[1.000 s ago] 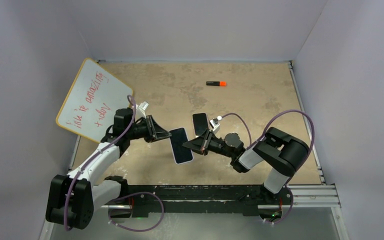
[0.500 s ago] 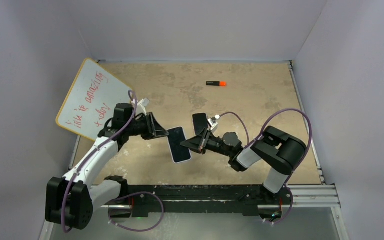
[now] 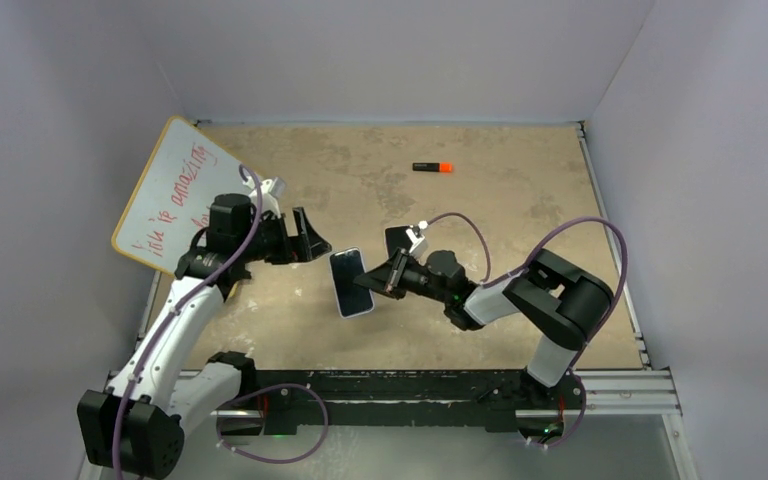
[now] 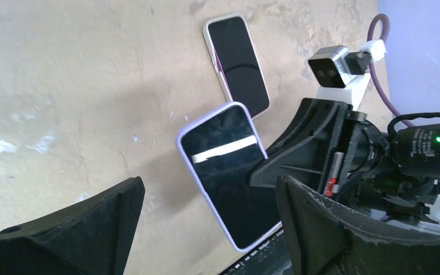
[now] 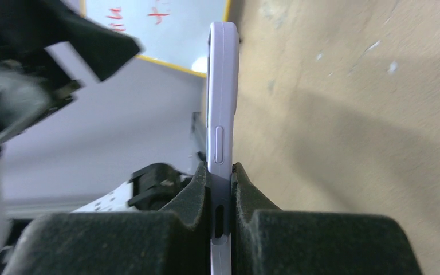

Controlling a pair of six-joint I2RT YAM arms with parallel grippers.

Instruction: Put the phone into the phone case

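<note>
My right gripper is above a bare patch of the shadowed tabletop, so next it will lower the lavender phone [image 3: 350,282] onto that patch and release it there.
A lavender phone case [image 3: 350,282] hangs above the table's middle, and my right gripper [image 3: 375,283] is shut on its right end. In the right wrist view the case [image 5: 222,103] stands edge-on between the pads, pinched at the jaws [image 5: 222,172]. Its face [image 4: 229,172] is dark and glossy inside the lavender rim; whether a phone sits in it I cannot tell. A phone [image 3: 397,240] with a dark screen and white rim lies flat on the table behind it [image 4: 236,63]. My left gripper [image 3: 316,240] stands open just left of the case, touching nothing [image 4: 209,189].
A whiteboard [image 3: 185,195] with red writing leans at the far left behind my left arm. A black marker with an orange cap [image 3: 432,167] lies at the back of the table. Grey walls close in three sides.
My left gripper has let go of the case, opened wide and drawn back to the left. My right gripper has carried the case a little left and farther back.
</note>
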